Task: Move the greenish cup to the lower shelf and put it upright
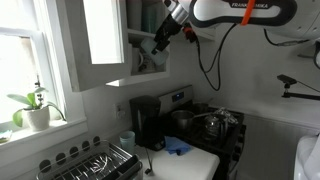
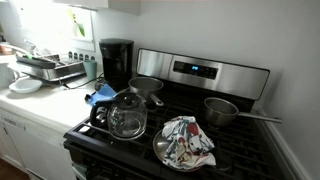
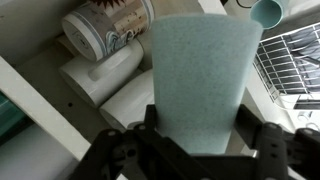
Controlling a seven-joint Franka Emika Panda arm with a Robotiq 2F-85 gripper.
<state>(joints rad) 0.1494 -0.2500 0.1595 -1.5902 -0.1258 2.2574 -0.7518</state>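
Note:
The greenish cup goes outward and down to the lower shelf's front strip [image 1: 150, 70] beside the white mugs next. My gripper lets go of it there, because those mugs fill the space behind.
In the wrist view my gripper [image 3: 197, 118] is shut on the greenish cup [image 3: 200, 70], a pale grey-green tumbler that fills the middle of the frame, with the fingers pressing on both sides of it. In an exterior view the gripper [image 1: 160, 44] reaches into the open white wall cupboard, above the lower shelf [image 1: 150, 78]. The cup is clear to see there, in front of the lower shelf. A white shelf edge [image 3: 45, 105] runs diagonally at the left of the wrist view; I cannot tell which level it is.
White mugs [image 3: 100, 78] and a patterned one [image 3: 105, 25] lie beside the cup in the cupboard. A teal cup [image 3: 268, 10] and a dish rack [image 3: 292, 60] show below. The open cupboard door [image 1: 100, 40], coffee maker [image 1: 147, 122] and stove [image 2: 180, 110] with pots are nearby.

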